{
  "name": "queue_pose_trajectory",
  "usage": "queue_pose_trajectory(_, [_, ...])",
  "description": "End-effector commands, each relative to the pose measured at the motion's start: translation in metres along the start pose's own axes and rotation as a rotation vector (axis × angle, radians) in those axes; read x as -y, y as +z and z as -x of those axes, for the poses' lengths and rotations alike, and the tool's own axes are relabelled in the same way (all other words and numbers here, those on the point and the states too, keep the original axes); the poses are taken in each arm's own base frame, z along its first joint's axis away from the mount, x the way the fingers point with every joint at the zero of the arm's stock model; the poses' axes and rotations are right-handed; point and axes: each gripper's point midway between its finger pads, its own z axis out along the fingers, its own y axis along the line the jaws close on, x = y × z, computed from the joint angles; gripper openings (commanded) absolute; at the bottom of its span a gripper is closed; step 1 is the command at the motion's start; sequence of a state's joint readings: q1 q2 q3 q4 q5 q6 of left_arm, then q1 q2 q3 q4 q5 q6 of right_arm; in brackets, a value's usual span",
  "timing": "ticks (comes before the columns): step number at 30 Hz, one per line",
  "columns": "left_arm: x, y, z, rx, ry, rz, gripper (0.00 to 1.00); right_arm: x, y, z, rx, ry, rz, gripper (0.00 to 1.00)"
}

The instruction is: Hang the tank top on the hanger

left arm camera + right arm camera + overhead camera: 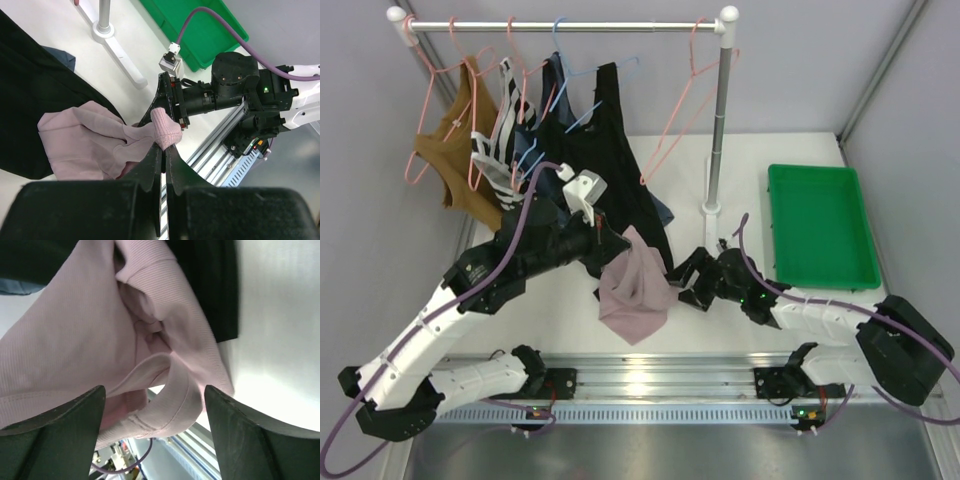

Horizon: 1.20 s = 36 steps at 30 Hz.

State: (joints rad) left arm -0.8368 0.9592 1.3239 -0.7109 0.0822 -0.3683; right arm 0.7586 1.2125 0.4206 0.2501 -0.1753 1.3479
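The robot's left gripper will lift the strap next, then bring it down to the table beside the black tank top before letting go, because the mauve-pink top hangs bunched.
The mauve-pink tank top hangs bunched above the table, held up by my left gripper, which is shut on its hemmed edge. In the left wrist view the fabric drapes left of the closed jaws. My right gripper is open just right of the top; in the right wrist view its fingers stand wide on either side of a strap loop without touching it. An empty salmon-pink hanger hangs at the right end of the rail.
A clothes rail at the back carries a mustard-brown top, a striped top, a black tank top, light-blue hangers and more pink hangers. Rail post and foot stand centre-right. A green tray lies at right.
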Motion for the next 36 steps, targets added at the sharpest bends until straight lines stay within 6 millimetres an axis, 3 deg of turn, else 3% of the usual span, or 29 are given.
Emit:
queue_pose_trajectory(1, [0.007,0.004,0.013,0.053,-0.006,-0.034,0.00,-0.044,0.002,-0.006,-0.029,0.017,0.147,0.74])
queue_pose_trajectory(3, [0.006,0.004,0.013,0.054,-0.006,-0.029,0.00,-0.048,0.002,-0.007,-0.039,0.027,0.166,0.65])
queue_pose_trajectory(4, [0.006,0.003,0.013,0.054,-0.008,-0.029,0.00,-0.051,0.001,-0.007,-0.040,0.030,0.172,0.48])
queue_pose_trajectory(6, [0.005,0.004,0.012,0.053,-0.006,-0.026,0.00,-0.052,-0.001,-0.007,-0.038,0.026,0.163,0.30])
queue_pose_trajectory(7, [0.006,0.003,0.013,0.056,-0.006,-0.027,0.00,-0.058,-0.002,-0.005,-0.032,0.018,0.168,0.13])
queue_pose_trajectory(9, [0.005,0.002,0.015,0.061,-0.003,-0.022,0.00,-0.063,-0.008,0.001,0.000,-0.032,0.159,0.00])
queue_pose_trajectory(12, [0.004,-0.003,0.020,0.071,0.015,-0.006,0.00,-0.080,-0.026,0.017,0.085,-0.121,0.122,0.00])
queue_pose_trajectory(15, [0.003,-0.009,0.034,0.098,0.049,0.015,0.00,-0.107,-0.058,0.043,0.198,-0.253,0.071,0.00])
queue_pose_trajectory(16, [0.004,-0.015,0.043,0.121,0.059,0.019,0.00,-0.146,-0.082,0.062,0.301,-0.290,0.115,0.00])
queue_pose_trajectory(17, [0.005,-0.016,0.047,0.129,0.067,0.018,0.00,-0.145,-0.092,0.067,0.318,-0.323,0.055,0.00])
queue_pose_trajectory(18, [0.006,-0.017,0.051,0.137,0.082,0.018,0.00,-0.157,-0.103,0.074,0.350,-0.397,0.046,0.00])
queue_pose_trajectory(19, [0.009,-0.022,0.058,0.158,0.091,0.015,0.00,-0.197,-0.129,0.085,0.408,-0.426,0.108,0.00])
queue_pose_trajectory(21, [0.009,-0.024,0.067,0.177,0.113,0.020,0.00,-0.209,-0.147,0.096,0.457,-0.505,0.058,0.00])
queue_pose_trajectory(22, [0.012,-0.030,0.075,0.199,0.121,0.015,0.00,-0.239,-0.172,0.102,0.504,-0.523,0.106,0.00])
queue_pose_trajectory(24, [0.007,-0.033,0.086,0.231,0.143,0.054,0.00,-0.249,-0.186,0.112,0.548,-0.585,0.066,0.00])
queue_pose_trajectory(25, [0.011,-0.041,0.098,0.265,0.151,0.052,0.00,-0.273,-0.204,0.117,0.587,-0.601,0.103,0.00])
queue_pose_trajectory(27, [0.009,-0.044,0.109,0.290,0.178,0.076,0.00,-0.281,-0.220,0.127,0.630,-0.654,0.064,0.00])
queue_pose_trajectory(28, [0.013,-0.053,0.122,0.327,0.186,0.076,0.00,-0.302,-0.234,0.130,0.660,-0.667,0.096,0.00])
queue_pose_trajectory(33, [0.014,-0.060,0.152,0.376,0.245,0.116,0.00,-0.343,-0.263,0.141,0.716,-0.767,0.108,0.00])
queue_pose_trajectory(34, [0.016,-0.065,0.159,0.397,0.248,0.116,0.00,-0.353,-0.277,0.142,0.736,-0.773,0.125,0.00])
queue_pose_trajectory(36, [0.016,-0.061,0.161,0.391,0.258,0.122,0.00,-0.357,-0.273,0.146,0.746,-0.790,0.107,0.00])
